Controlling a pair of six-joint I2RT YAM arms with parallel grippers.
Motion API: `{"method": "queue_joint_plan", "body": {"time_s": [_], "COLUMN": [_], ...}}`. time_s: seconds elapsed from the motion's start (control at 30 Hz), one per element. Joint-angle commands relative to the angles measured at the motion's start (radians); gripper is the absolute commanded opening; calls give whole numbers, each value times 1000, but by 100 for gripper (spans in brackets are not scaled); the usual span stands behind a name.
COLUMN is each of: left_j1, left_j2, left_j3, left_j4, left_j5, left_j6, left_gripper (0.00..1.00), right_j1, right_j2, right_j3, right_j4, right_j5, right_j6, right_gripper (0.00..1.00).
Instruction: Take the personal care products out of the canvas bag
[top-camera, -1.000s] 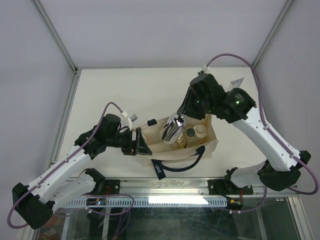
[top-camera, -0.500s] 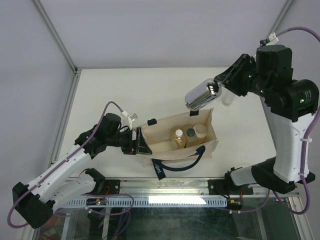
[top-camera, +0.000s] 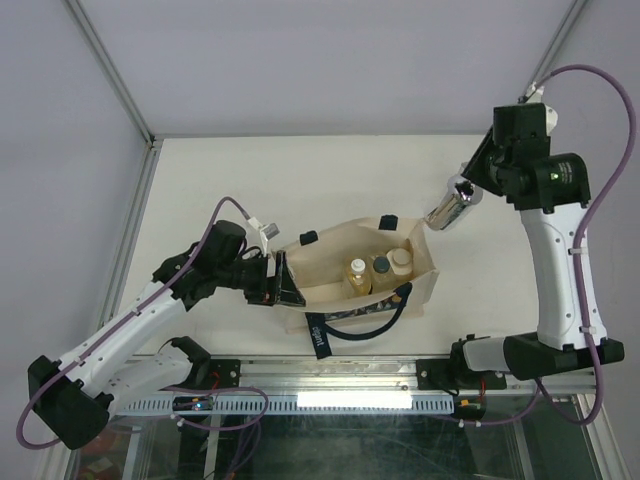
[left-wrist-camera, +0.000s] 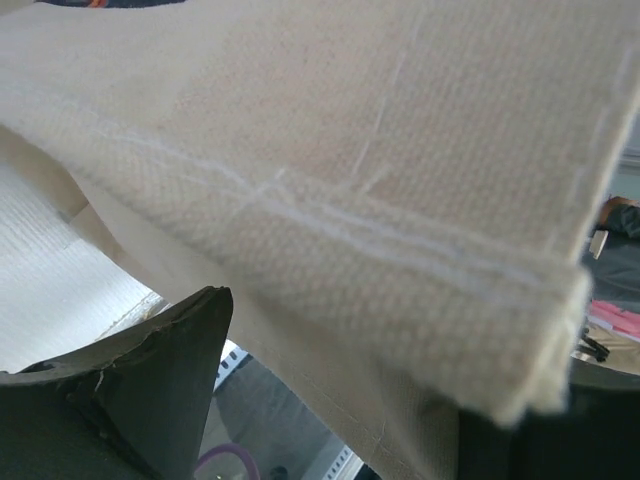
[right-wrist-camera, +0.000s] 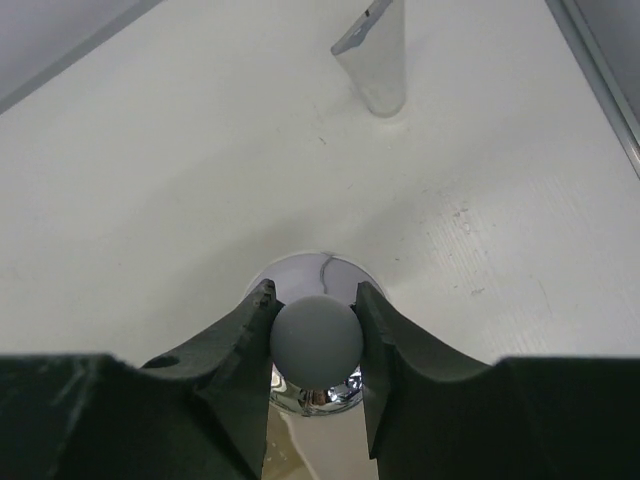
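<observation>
My right gripper needs to lower the chrome bottle beside the silvery flat tube (right-wrist-camera: 375, 60) before it lets go of the cap, because the table is open there.
The beige canvas bag (top-camera: 325, 265) stands open at the table's near middle and fills the left wrist view (left-wrist-camera: 350, 150). Three bottles stand in its right end: a yellowish one (top-camera: 357, 276), a dark-capped one (top-camera: 381, 266) and a beige one (top-camera: 400, 260). My left gripper (top-camera: 282, 283) is open at the bag's left rim. My right gripper (top-camera: 468, 190) is shut on the grey round cap (right-wrist-camera: 315, 340) of a shiny chrome bottle (top-camera: 448, 207). It holds the bottle over the table, right of the bag. A silvery flat tube (right-wrist-camera: 375, 60) stands on the table beyond it.
The bag's navy handle (top-camera: 375, 322) and dark label strap (top-camera: 318, 338) hang over its near side. Metal frame posts (top-camera: 110, 75) rise at the back corners. A metal rail (top-camera: 350, 400) runs along the table's near edge.
My right gripper lifted the chrome bottle out of the bag, carried it right and back, then lower toward the table. The left gripper stayed open at the bag's rim, and the bag shifted slightly.
</observation>
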Motion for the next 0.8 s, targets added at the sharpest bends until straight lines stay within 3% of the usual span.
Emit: {"method": "queue_joint_plan", "body": {"time_s": [0.0, 0.37, 0.47, 0.77], "left_j1": [-4, -4, -3, -4], "left_j2": [12, 71, 86, 145], "left_j3": [45, 118, 130, 169], "left_j4": [-19, -67, -68, -69], "left_j5": [-78, -150, -168, -200], "left_j6": [42, 135, 145, 159], "left_gripper": [78, 78, 79, 79], "right_j1": [-18, -213, -269, -276], "right_j2": [-108, -111, -60, 78], "right_j3": [-253, -706, -734, -768], "right_j4": [304, 810, 903, 1125], "right_j5": [123, 110, 80, 10], "right_j6": [-105, -179, -199, -288], "right_gripper": [0, 0, 0, 0]}}
